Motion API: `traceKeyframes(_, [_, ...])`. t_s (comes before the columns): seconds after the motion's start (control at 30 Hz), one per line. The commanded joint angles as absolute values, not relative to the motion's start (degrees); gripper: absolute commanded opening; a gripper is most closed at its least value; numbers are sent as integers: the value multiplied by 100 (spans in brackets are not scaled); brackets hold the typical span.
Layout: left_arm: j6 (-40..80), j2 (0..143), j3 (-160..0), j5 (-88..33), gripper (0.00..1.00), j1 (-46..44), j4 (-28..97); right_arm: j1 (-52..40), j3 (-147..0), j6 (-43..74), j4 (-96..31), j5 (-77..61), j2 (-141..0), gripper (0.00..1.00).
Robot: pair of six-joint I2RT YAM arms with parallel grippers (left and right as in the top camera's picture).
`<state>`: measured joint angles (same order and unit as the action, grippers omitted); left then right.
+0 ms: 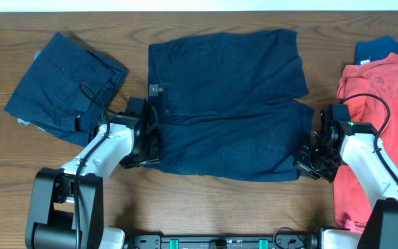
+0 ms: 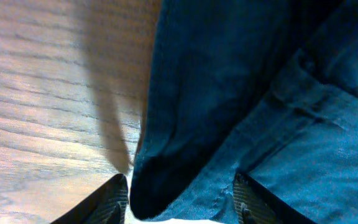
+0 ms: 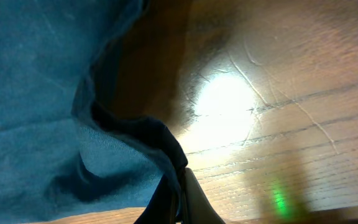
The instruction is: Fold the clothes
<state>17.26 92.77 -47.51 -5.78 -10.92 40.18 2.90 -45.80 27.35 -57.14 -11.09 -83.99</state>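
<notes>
The shorts lie spread, so their pinched edge rises next in my right gripper, moves outward and down by the shorts' far hem corner [image 1: 290,39] for release.
Dark navy shorts [image 1: 226,104] lie spread across the middle of the table, waistband to the left. My left gripper [image 1: 147,149] sits at the waistband's lower corner. In the left wrist view its fingers [image 2: 114,200] stand apart, open, with a fold of the shorts [image 2: 191,124] between them. My right gripper [image 1: 309,159] is at the lower right hem. In the right wrist view that gripper [image 3: 182,186] is shut, pinching the edge of the shorts [image 3: 42,93] just above the wood.
A second pair of navy shorts [image 1: 64,86] lies folded at the far left. A coral-red shirt [image 1: 378,138] covers the right side under my right arm, with a brighter blue garment [image 1: 385,47] behind it. Bare wooden table [image 1: 206,200] shows in front.
</notes>
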Motion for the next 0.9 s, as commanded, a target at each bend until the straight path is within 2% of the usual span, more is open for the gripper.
traceKeyframes(0.0, [1791, 9185, -4587, -552, 53, -1057, 4025, 303, -4646, 2650, -5688, -1232, -8416, 1])
traceKeyframes(0.17, [1796, 9192, -4322, -548, 39, -1057, 3809, 303, -4646, 2648, -5671, -1229, -8416, 1])
traceKeyframes(0.33, [1791, 9218, -4195, -368, 7, -1057, 3548, 303, -4646, 2648, -5673, -1229, -8416, 1])
traceKeyframes(0.63, [1789, 9139, -4624, -353, 6, -893, 4882, 309, -4742, 2484, -5675, -1264, -8315, 1])
traceKeyframes(0.87, [1785, 8652, -5341, -355, 6, -666, 6053, 309, -5496, 2088, -6080, -1546, -7745, 1])
